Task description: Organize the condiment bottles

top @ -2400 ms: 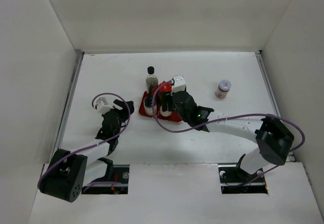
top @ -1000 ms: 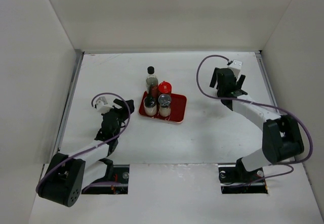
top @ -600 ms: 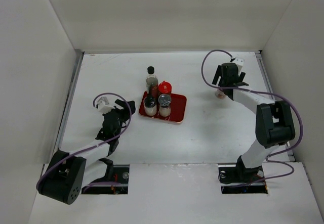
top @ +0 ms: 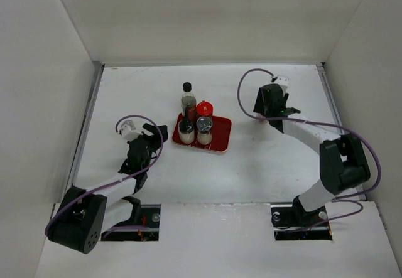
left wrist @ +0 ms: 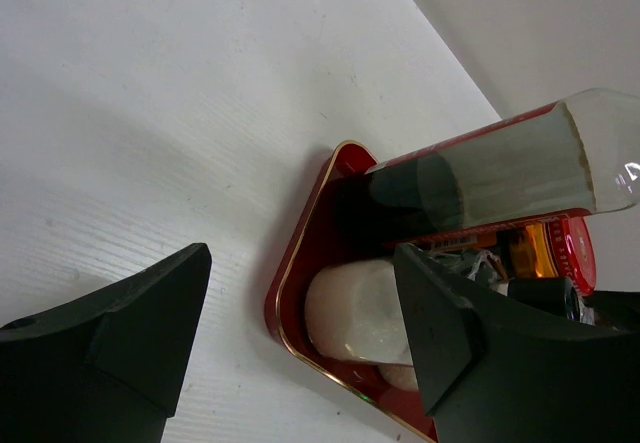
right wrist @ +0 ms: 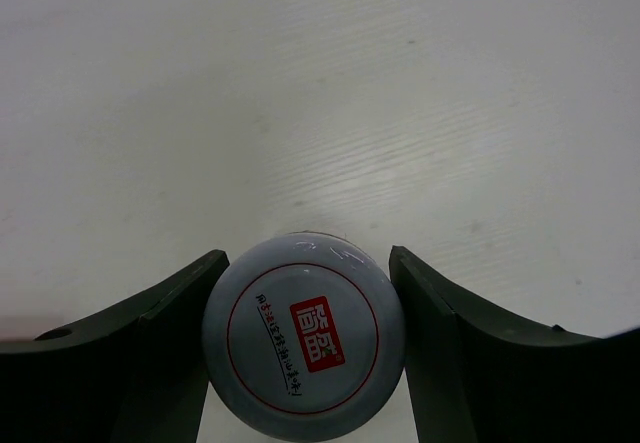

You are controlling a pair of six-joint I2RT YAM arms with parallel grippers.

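Note:
I should next carry the jar left in the top view with my right gripper, then down onto the empty spot beside the red-capped orange bottle.
A red tray [top: 221,133] at mid-table holds the tall black-capped dark bottle [top: 187,96], the red-capped orange bottle [top: 204,109] and two whitish shakers [top: 185,129] [top: 203,127], one grey-capped and one black-capped. My left gripper [top: 154,133] is open and empty just left of the tray. Its wrist view shows the tray rim [left wrist: 290,263], a whitish shaker [left wrist: 355,308] and the dark bottle [left wrist: 500,178] between the spread fingers. My right gripper [top: 271,102] is at the back right. In its wrist view it [right wrist: 307,256] is shut on the small red-labelled jar [right wrist: 305,348], which is hidden in the top view.
White walls enclose the table on the left, back and right. The right end of the tray floor is bare. Purple cables loop above both arms.
My right arm left the tray, swung to the back right and closed round the small jar, then shifted a little left. The left arm has not moved.

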